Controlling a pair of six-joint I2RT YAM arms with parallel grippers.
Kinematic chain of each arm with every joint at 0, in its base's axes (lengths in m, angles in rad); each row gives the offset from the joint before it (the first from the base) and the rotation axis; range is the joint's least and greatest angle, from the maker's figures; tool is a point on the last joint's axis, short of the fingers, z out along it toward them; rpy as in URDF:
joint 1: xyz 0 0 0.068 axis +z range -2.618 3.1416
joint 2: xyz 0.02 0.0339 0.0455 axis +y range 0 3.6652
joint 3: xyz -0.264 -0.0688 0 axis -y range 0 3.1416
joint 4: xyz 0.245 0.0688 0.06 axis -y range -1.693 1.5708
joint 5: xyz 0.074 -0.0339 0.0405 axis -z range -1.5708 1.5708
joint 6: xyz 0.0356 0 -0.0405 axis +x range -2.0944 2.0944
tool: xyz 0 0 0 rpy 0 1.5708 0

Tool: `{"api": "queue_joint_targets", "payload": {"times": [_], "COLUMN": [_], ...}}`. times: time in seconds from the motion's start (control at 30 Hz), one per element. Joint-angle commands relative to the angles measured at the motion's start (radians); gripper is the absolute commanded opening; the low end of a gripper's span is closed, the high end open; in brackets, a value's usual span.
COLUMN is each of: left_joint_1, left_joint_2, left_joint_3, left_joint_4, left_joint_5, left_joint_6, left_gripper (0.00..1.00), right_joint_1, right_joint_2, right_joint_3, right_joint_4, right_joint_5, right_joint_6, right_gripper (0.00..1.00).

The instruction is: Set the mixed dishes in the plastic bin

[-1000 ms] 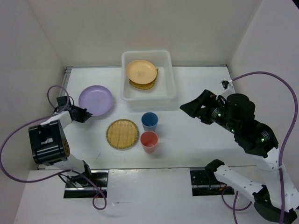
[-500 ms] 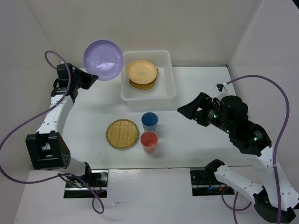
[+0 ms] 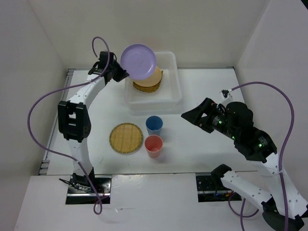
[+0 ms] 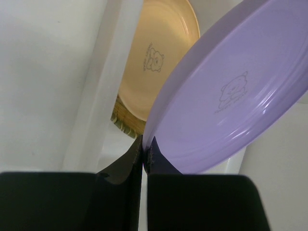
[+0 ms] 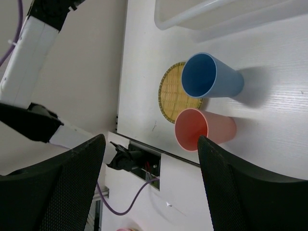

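The lavender plate still sticks out over the bin's side, so I should move my left gripper to the right in the top view next and lower it over the pale orange plate point(image 3: 149, 79) point(image 4: 156, 58).
My left gripper point(image 3: 122, 73) point(image 4: 144, 147) is shut on the rim of the lavender plate point(image 3: 138, 61) point(image 4: 231, 96), holding it tilted in the air over the left part of the plastic bin point(image 3: 177, 89) point(image 4: 103, 91). Inside the bin a pale orange plate point(image 3: 154, 77) point(image 4: 154, 57) lies on a woven plate point(image 3: 146, 88) point(image 4: 122, 122). On the table stand a blue cup point(image 3: 154, 124) point(image 5: 209, 79) and a red cup point(image 3: 153, 146) point(image 5: 202, 130), with a second woven plate point(image 3: 126, 138) point(image 5: 175, 98) to their left. My right gripper point(image 3: 190, 115) point(image 5: 151, 159) hangs open to the right of the cups, holding nothing.
White walls close in the table on the left, back and right. Both arm bases and their purple cables point(image 3: 41, 144) sit along the near edge. The left arm point(image 3: 79, 103) stretches up the table's left side.
My left arm has carried the lavender plate from beside the bin's left corner rightward to over the bin. My right gripper has shifted slightly left and stays open.
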Motion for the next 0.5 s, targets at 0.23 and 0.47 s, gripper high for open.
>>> {"api": "queue_joint_targets", "payload": {"times": [0.23, 0.47], "left_joint_1": [-0.088, -0.12], "left_joint_2": [0.281, 0.623], "left_joint_3": [0.461, 1.0], "left_joint_4": [-0.211, -0.513], "left_joint_5": [-0.159, -0.229], "left_joint_6": [0.047, 0.058], "left_gripper": [0.01, 0.07], "right_joint_1": [-0.005, -0.005], "right_joint_2": [-0.002, -0.022], "right_joint_3": [-0.004, -0.024], "right_joint_4": [0.073, 0.064], "right_joint_5": [-0.022, -0.022], "right_joint_6": [0.008, 0.018], "right_gripper": [0.82, 0.82]}}
